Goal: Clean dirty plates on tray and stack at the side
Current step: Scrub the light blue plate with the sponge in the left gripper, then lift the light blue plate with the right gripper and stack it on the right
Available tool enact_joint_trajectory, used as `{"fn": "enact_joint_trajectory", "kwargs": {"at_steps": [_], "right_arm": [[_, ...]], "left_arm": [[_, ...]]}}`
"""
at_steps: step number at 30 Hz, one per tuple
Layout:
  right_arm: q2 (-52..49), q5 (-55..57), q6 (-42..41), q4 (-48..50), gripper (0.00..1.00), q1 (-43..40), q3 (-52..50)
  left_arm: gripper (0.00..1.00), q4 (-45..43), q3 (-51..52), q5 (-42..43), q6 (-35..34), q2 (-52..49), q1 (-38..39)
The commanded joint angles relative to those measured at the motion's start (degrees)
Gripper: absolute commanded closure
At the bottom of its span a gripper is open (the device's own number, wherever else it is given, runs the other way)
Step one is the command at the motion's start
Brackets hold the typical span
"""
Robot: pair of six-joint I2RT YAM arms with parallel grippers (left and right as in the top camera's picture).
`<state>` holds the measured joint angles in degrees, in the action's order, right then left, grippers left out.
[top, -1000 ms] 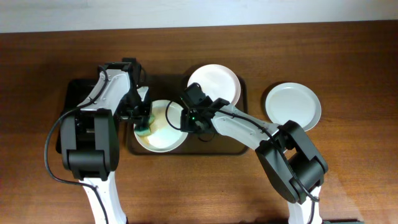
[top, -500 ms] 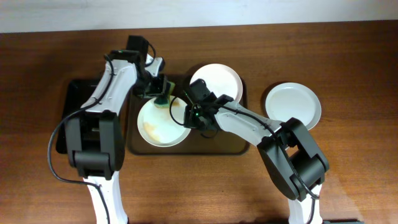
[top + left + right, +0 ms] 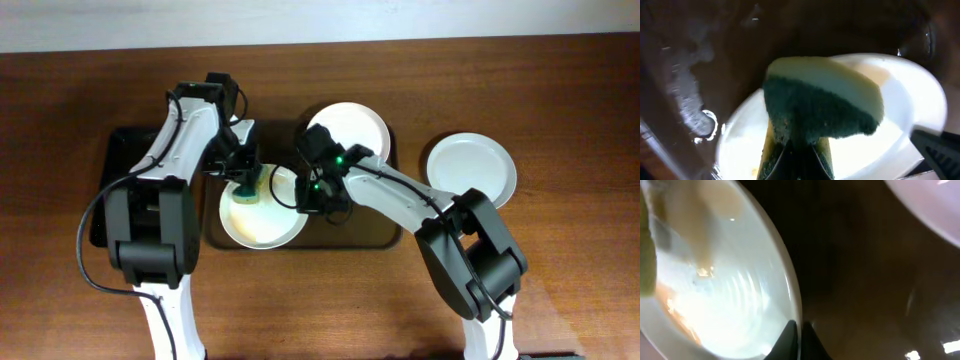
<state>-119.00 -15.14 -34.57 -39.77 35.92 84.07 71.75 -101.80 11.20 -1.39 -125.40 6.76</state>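
Next, my right gripper lifts the plate, carries it past the tray and lowers it onto the third white plate (image 3: 471,172), since that one already sits aside.
A smeared white plate (image 3: 268,212) lies at the left of the dark brown tray (image 3: 372,228). My left gripper (image 3: 245,183) is shut on a green and yellow sponge (image 3: 822,102) and presses it on this plate's upper left part (image 3: 912,97). My right gripper (image 3: 314,196) is shut on the same plate's right rim (image 3: 796,311); orange-brown smears show inside it (image 3: 700,275). A second white plate (image 3: 350,130) lies at the tray's far right. A third white plate (image 3: 470,170) rests on the table, right of the tray.
A smaller black tray (image 3: 112,190) sits left of the brown tray, partly under my left arm. Both arms cross over the brown tray. The wooden table (image 3: 560,290) stretches to the right and front.
My left gripper has swept the sponge from the plate's left side up to its far rim and back down onto its upper left. The right gripper has kept hold of the rim.
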Motion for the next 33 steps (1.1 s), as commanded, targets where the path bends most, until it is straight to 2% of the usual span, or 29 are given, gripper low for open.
{"fn": "enact_joint_trajectory", "kwargs": {"at_steps": [1,4,9,16,21,26,33], "right_arm": [[2.43,0.42,6.40,-9.99,0.96,-0.63,6.93],[4.55,4.31,8.92,-17.51,0.96,-1.51,11.74],[10.43,27.08,10.58,-28.63,0.96,-1.44,21.75],[11.67,48.63,10.54,-29.73,0.96,-0.66,22.12],[11.61,68.04,7.04,-29.92,0.96,5.46,21.84],[11.54,72.11,6.64,-29.92,0.96,10.56,21.31],[11.52,85.55,5.55,-30.12,0.96,18.49,21.31]], "left_arm": [[0.99,2.58,-8.57,2.56,-0.35,-0.24,-4.42],[0.99,2.69,-14.23,2.58,-0.35,-0.24,-6.54],[0.99,0.70,-14.71,2.60,-0.35,-0.26,-6.62],[0.99,0.57,-14.71,2.99,-0.37,-0.26,-6.40],[0.99,-0.46,-14.67,2.95,-0.35,-0.26,-5.79],[0.99,-1.14,-14.64,2.95,-0.35,-0.26,-5.79],[0.99,-1.22,-14.64,2.95,-0.35,-0.26,-5.79]]}}
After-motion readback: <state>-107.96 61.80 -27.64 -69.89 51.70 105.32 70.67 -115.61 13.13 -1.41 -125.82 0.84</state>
